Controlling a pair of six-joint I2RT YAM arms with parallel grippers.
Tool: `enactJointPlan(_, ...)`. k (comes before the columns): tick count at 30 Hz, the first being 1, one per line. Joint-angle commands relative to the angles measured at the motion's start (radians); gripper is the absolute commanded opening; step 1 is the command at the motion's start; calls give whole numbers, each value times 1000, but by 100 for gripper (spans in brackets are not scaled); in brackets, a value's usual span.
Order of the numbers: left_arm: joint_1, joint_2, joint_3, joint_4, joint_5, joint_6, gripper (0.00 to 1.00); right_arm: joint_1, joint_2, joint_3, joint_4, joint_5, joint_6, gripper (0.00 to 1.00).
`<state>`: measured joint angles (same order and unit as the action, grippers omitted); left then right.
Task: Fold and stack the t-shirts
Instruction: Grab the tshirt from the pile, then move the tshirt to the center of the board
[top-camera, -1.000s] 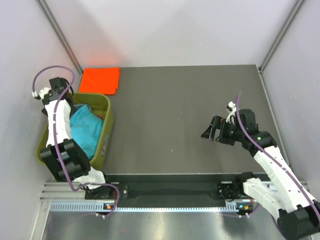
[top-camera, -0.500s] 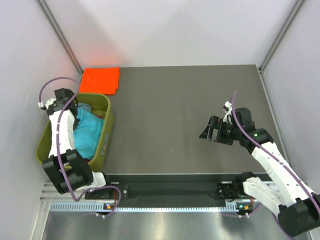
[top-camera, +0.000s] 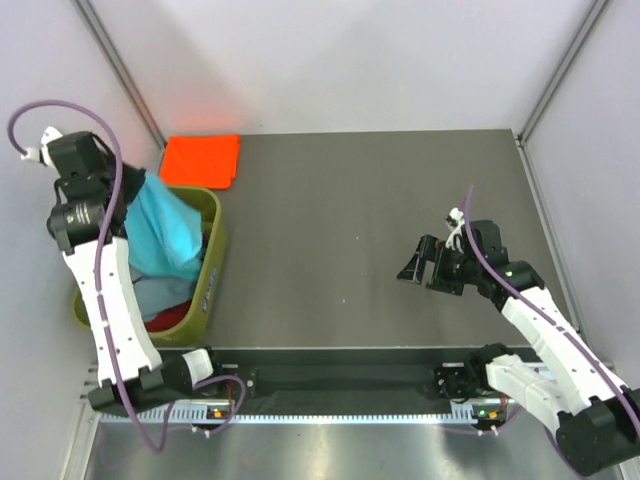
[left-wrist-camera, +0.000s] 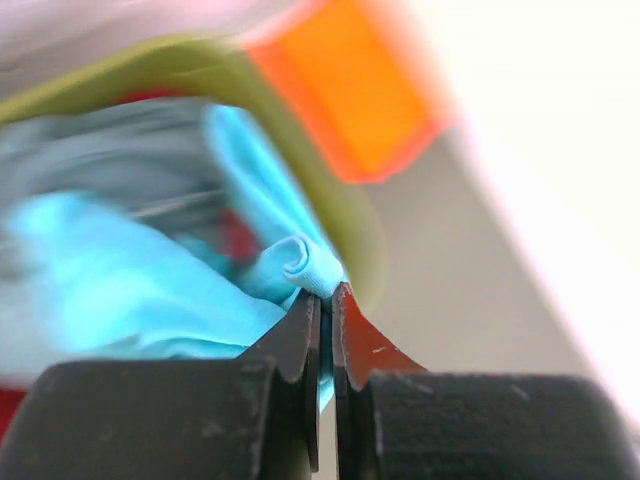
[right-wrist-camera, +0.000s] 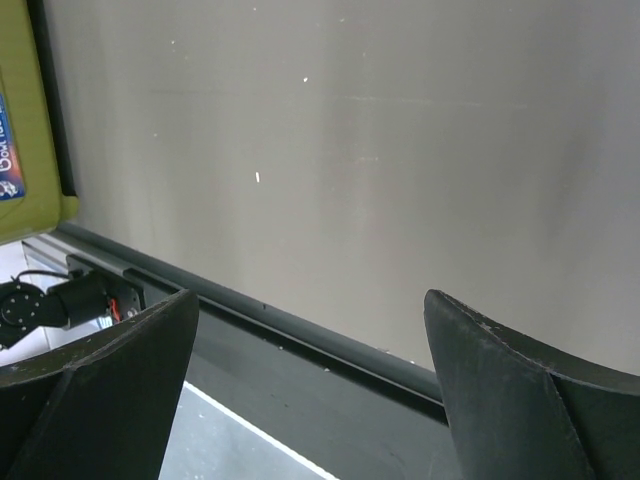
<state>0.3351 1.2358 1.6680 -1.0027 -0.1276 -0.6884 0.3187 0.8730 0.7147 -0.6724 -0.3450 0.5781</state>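
Note:
My left gripper will next lift the turquoise t-shirt above the tub (top-camera: 214, 250), then swing toward my right gripper and let go of the t-shirt over the middle of the table (top-camera: 348, 241), which is empty.
My left gripper (top-camera: 148, 182) is shut on a fold of the bright turquoise t-shirt (top-camera: 165, 232), which hangs from it above the olive-green tub (top-camera: 214, 250). In the left wrist view the jaws (left-wrist-camera: 325, 296) pinch the turquoise cloth (left-wrist-camera: 150, 290) at their tips. Inside the tub lie a grey-blue t-shirt (top-camera: 150, 296) and a red t-shirt (top-camera: 172, 318). An orange-red t-shirt (top-camera: 201, 159) lies folded flat on the table behind the tub. My right gripper (top-camera: 425, 262) hovers open over the bare table at the right, nothing between its fingers (right-wrist-camera: 500, 400).
The dark grey table (top-camera: 350, 220) stretches between the two arms. A black rail (top-camera: 340, 380) runs along the near edge. White walls close in at left, back and right. A corner of the tub (right-wrist-camera: 25, 120) shows in the right wrist view.
My left gripper closed on the turquoise t-shirt inside the tub and rose, drawing it up out of the tub. The right arm barely moved.

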Motion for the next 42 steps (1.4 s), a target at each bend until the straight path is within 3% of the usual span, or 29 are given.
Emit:
enactJointPlan(1,-48,-83,87,383,382,-166,0,10,-17,-1,46,-9,19,95)
enactJointPlan(4,-97,-96,94,678,540,-330,0,11,-25,-15,62,-9,35,95)
enactJointPlan(8,-289,-9,200,771,638,-387,0,11,-46,-41,92,-8,69,95)
enactJointPlan(11,-451,17,181,817,663,-395,0,10,-55,-52,100,-2,80,96)
enactJointPlan(17,-636,-53,-155,742,683,-341,2,11,-69,-31,79,44,63,96)
enactJointPlan(19,-683,-111,-325,678,666,-274,44,10,-68,-3,53,58,45,98)
enactJointPlan(20,-688,-125,-382,658,657,-242,75,11,-68,6,42,69,20,98)
enactJointPlan(21,-688,-133,-463,559,637,-167,83,10,-68,14,21,72,6,98)
enactJointPlan(22,-689,-145,-494,520,611,-125,86,13,-68,23,14,75,-6,99)
enactJointPlan(27,-689,-131,-625,400,549,42,83,13,-23,14,17,2,-84,96)
enactJointPlan(30,-689,-87,-669,381,613,50,70,28,48,12,80,-124,-122,88)
enactJointPlan(31,-693,-61,-683,403,632,43,62,57,73,20,92,-138,-126,86)
enactJointPlan(34,-714,-13,-747,453,663,18,59,118,190,51,157,-123,-132,75)
enactJointPlan(39,-769,77,-769,490,566,44,67,140,430,138,229,-42,-165,63)
enactJointPlan(41,-801,143,-739,504,553,55,61,143,487,201,224,-9,-197,58)
enactJointPlan(42,-818,163,-723,512,546,56,52,145,533,233,217,-3,-205,56)
